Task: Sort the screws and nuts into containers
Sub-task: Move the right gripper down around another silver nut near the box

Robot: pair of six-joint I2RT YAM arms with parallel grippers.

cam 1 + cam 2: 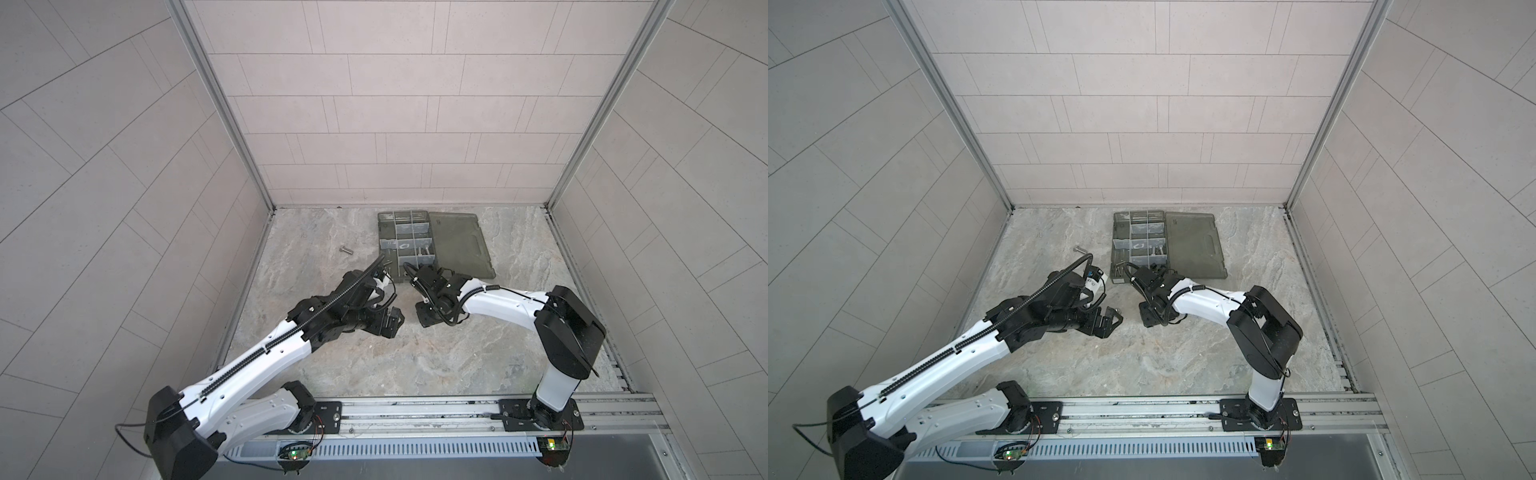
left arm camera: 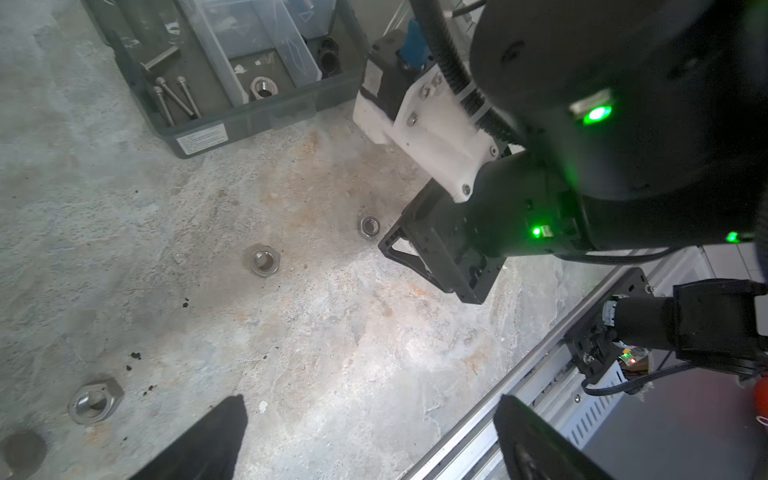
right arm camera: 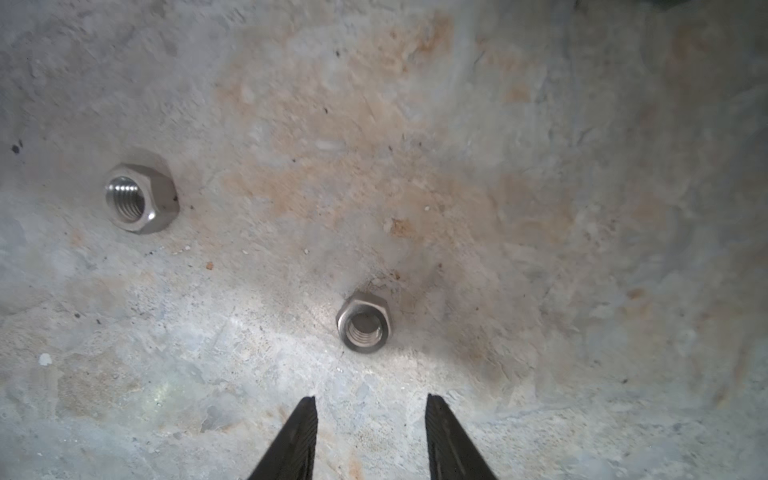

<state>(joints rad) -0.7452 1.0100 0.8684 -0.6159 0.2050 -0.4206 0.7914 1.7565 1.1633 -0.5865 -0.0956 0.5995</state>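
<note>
The small nut (image 3: 364, 322) is below my right gripper, just outward of its open fingers, so the gripper will reach outward and down next and close both fingers around it.
Three silver nuts lie loose on the stone table in the left wrist view: one (image 2: 266, 259) in the middle, one (image 2: 369, 226) right beside my right gripper's fingers (image 2: 436, 257), and a bigger one (image 2: 95, 401) close to my left fingertip (image 2: 230, 415). My left gripper (image 2: 370, 409) is wide open and empty. My right gripper (image 3: 371, 401) is open and empty, tips just short of a small nut (image 3: 365, 328); another nut (image 3: 140, 198) lies off to the side. The containers (image 1: 405, 245) hold thin screws (image 2: 176, 97) and a nut (image 2: 261, 87). One thick screw (image 1: 346, 250) lies left of the box.
The box's lid (image 1: 457, 245) lies open flat to its right. Both grippers (image 1: 390, 324) (image 1: 428, 318) hang close together in front of the box. Walls enclose the table (image 1: 374, 365) on three sides, and a metal rail (image 1: 415, 409) runs along the front.
</note>
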